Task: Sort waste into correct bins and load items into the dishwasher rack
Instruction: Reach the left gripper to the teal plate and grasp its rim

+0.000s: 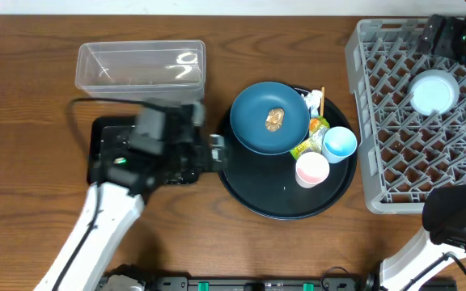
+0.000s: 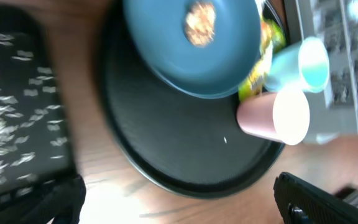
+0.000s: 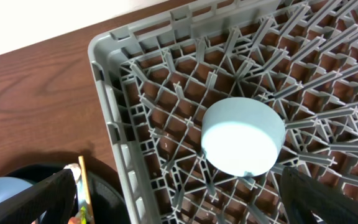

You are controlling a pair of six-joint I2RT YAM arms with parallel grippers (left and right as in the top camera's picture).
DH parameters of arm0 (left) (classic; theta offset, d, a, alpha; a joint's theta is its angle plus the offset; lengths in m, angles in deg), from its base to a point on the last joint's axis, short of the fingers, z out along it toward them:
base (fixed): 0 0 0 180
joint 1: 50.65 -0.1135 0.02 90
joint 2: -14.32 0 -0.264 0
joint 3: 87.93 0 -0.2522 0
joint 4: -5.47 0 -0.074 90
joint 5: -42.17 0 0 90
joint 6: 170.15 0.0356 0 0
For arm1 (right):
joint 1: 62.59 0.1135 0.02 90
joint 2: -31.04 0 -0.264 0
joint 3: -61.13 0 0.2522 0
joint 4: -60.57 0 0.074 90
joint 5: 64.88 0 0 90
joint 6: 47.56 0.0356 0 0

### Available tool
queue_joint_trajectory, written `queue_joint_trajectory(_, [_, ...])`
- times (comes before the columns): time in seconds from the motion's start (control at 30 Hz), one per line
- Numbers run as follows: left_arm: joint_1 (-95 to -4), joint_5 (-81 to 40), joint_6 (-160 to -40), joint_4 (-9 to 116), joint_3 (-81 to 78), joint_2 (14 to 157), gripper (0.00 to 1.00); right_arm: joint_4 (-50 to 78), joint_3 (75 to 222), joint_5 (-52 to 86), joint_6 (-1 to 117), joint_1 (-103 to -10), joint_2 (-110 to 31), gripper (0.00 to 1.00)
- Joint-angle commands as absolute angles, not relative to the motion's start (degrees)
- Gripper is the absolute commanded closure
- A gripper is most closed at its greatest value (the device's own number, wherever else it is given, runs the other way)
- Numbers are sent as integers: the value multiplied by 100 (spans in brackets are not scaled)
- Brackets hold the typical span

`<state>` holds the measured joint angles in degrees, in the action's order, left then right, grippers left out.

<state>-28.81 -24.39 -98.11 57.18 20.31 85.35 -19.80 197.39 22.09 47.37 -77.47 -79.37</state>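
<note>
My left gripper will turn above the round tray next, and then it will go down with its fingers on both sides of the rim of the blue plate.
The dark blue plate point(image 1: 269, 117) lies on a large round black tray point(image 1: 285, 198) with a small brown food lump point(image 1: 274, 119) on it. Beside it are the printed wrapper point(image 1: 311, 139), the light blue cup point(image 1: 340, 144), the pink cup point(image 1: 311, 170) and the chopstick point(image 1: 323, 95). A white bowl point(image 1: 435, 90) sits upside down in the grey rack point(image 1: 379, 121). My left gripper point(image 1: 217, 150) is open and empty at the round tray's left rim. My right gripper point(image 1: 442, 39) is open and empty above the rack's far side. White rice grains point(image 2: 5, 118) lie in the shallow black tray point(image 2: 17, 37).
The clear tub point(image 1: 140, 65) stands at the back left. The shallow black tray point(image 1: 103, 137) sits under my left arm. In the right wrist view the bowl point(image 3: 243, 137) sits inside the rack point(image 3: 114, 118), and the chopstick point(image 3: 84, 186) shows left of it.
</note>
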Motion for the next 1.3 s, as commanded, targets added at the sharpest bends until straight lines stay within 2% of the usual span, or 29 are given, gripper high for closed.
queue_joint_trajectory(0.0, [-2356,-2608,-9566,5480,1946,8760,2,-1985,19782,2190,4663,-7795,-7880,1])
queue_joint_trajectory(0.27, [-1497,-3569,-7560,5119,1948,8920,2,-1987,19782,2190,4663,-7795,-7878,1])
queue_joint_trajectory(0.47, [-1281,-3554,-5357,5043,1948,9188,2,-1985,19782,2190,4663,-7795,-7878,1])
queue_joint_trajectory(0.77, [-1281,-2992,-3302,4993,1948,9918,0,-1985,19782,2190,4663,-7795,-7878,1])
queue_joint_trajectory(0.83, [-1281,-2990,-2869,4929,1948,10058,3,-1985,19782,2188,4663,-7795,-7878,1])
queue_joint_trajectory(1.27, [-1281,-2986,-2767,3874,1948,10965,6,-1987,19782,2190,4663,-7795,-7878,1])
